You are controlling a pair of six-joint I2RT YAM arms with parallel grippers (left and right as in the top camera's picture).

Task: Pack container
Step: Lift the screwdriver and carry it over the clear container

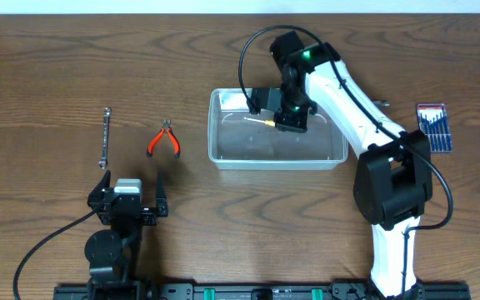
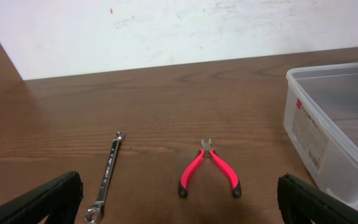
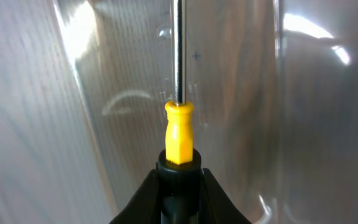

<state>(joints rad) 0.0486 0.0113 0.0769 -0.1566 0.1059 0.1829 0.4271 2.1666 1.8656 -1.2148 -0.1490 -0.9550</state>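
The clear bottom of the tub is bare below my right gripper. My right gripper will next move down and ease back a little to release the screwdriver onto it.
The container (image 1: 277, 161) is a clear rectangular tub at the table's middle; its near corner shows in the left wrist view (image 2: 328, 143). My right gripper (image 1: 288, 117) hangs over the tub's back half, shut on the black handle of a small screwdriver (image 1: 261, 121). In the right wrist view the gripper (image 3: 179, 177) clamps that handle. The screwdriver's (image 3: 179, 134) yellow collar and steel shaft point away over the tub's clear floor (image 3: 73, 93). My left gripper (image 1: 132, 185) stands open at the front left, nothing between its fingers (image 2: 42, 202).
Red-handled pliers (image 1: 164, 140) (image 2: 208, 168) and a steel wrench (image 1: 105, 137) (image 2: 107, 174) lie on the table left of the tub, ahead of the left gripper. A blue pack of small screwdrivers (image 1: 433, 127) lies at the far right.
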